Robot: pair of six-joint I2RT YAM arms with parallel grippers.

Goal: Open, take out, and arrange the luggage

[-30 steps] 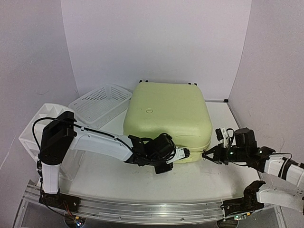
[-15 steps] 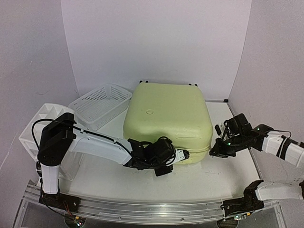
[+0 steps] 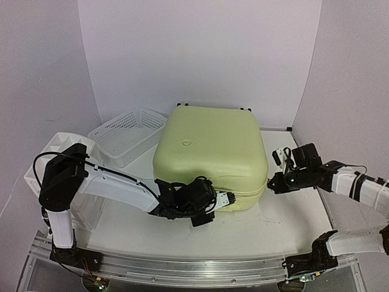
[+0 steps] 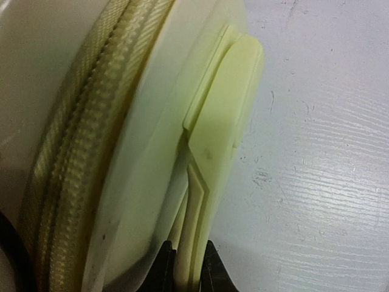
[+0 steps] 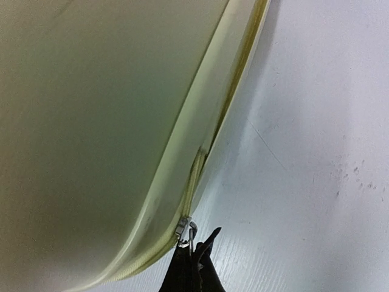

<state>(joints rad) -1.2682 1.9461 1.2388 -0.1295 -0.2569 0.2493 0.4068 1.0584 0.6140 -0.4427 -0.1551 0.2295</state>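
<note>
The case rests flat, so my left gripper should stay at the flat yellow handle between its fingers and spread them apart to let go of the handle.
The luggage (image 3: 209,149) is a pale yellow hard-shell case lying flat in the middle of the table. My left gripper (image 3: 225,198) is at its front edge, shut on the flat yellow handle (image 4: 222,115); the black fingertips (image 4: 163,267) pinch the handle's lower end, and my left gripper (image 4: 186,260) sits beside the woven zipper band (image 4: 73,152). My right gripper (image 3: 271,185) is at the front right corner, shut on the metal zipper pull (image 5: 193,233). In the right wrist view my right gripper (image 5: 193,255) sits just below the slider, with the shell (image 5: 91,121) filling the left.
A white mesh basket (image 3: 129,134) stands at the back left, touching the case's left side. A white plastic organizer (image 3: 55,158) sits at the far left under the left arm. Bare white tabletop (image 3: 292,213) lies to the right and in front.
The right gripper has swung from the front corner a little up the right side with the zipper pull. The case's front has shifted left, and the left gripper has moved left with it.
</note>
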